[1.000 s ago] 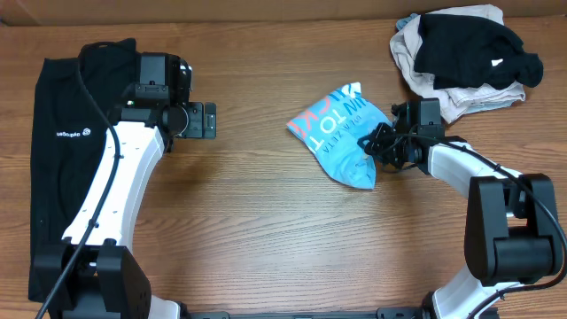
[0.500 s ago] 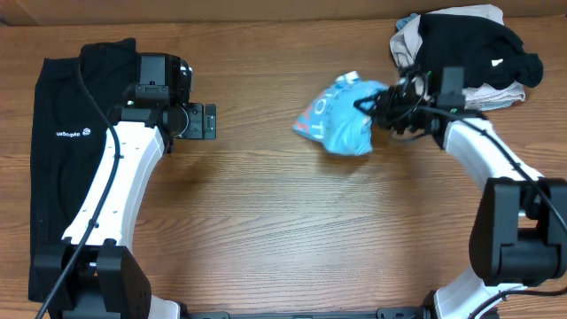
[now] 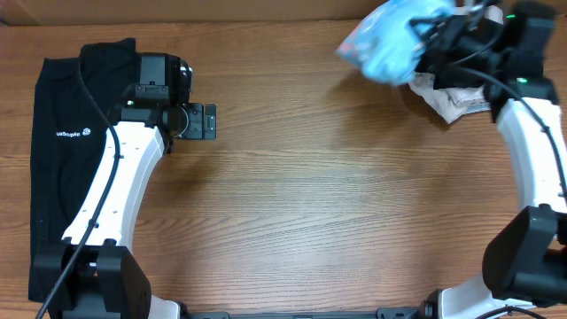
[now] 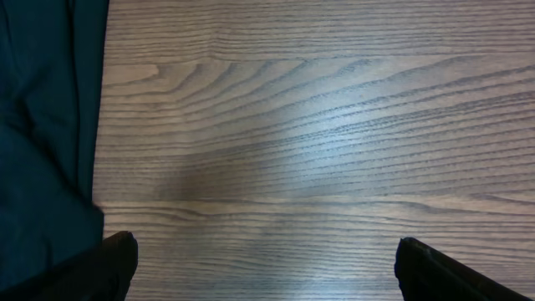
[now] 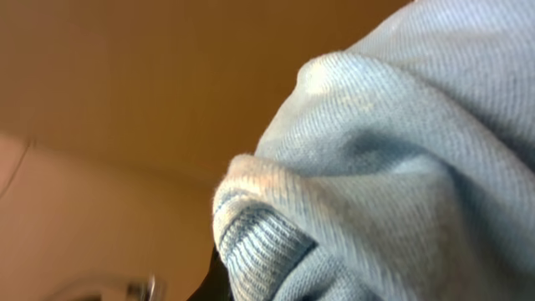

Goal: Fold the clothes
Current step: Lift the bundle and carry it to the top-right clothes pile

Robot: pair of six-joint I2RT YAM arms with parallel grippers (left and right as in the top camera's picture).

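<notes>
My right gripper will move right in the overhead view, lower the shirt onto the pale cloth pile below and release.
My right gripper (image 3: 436,34) is shut on the light-blue T-shirt (image 3: 390,40) and holds it bunched up, high above the table's far right. The shirt's ribbed hem fills the right wrist view (image 5: 393,159) and hides the fingers. A long black garment (image 3: 55,168) with a small white logo lies flat along the left edge; its edge shows in the left wrist view (image 4: 42,125). My left gripper (image 3: 205,121) is open and empty over bare wood, just right of the black garment. Its fingertips (image 4: 117,261) stand wide apart.
A bit of a pale cloth pile (image 3: 454,103) shows at the far right, under the raised right arm. The wooden table (image 3: 319,204) stretches between the arms. A cardboard-coloured wall runs along the far edge.
My right gripper has lifted the light-blue T-shirt off the table and carried it up and toward the far right. The left arm has not moved.
</notes>
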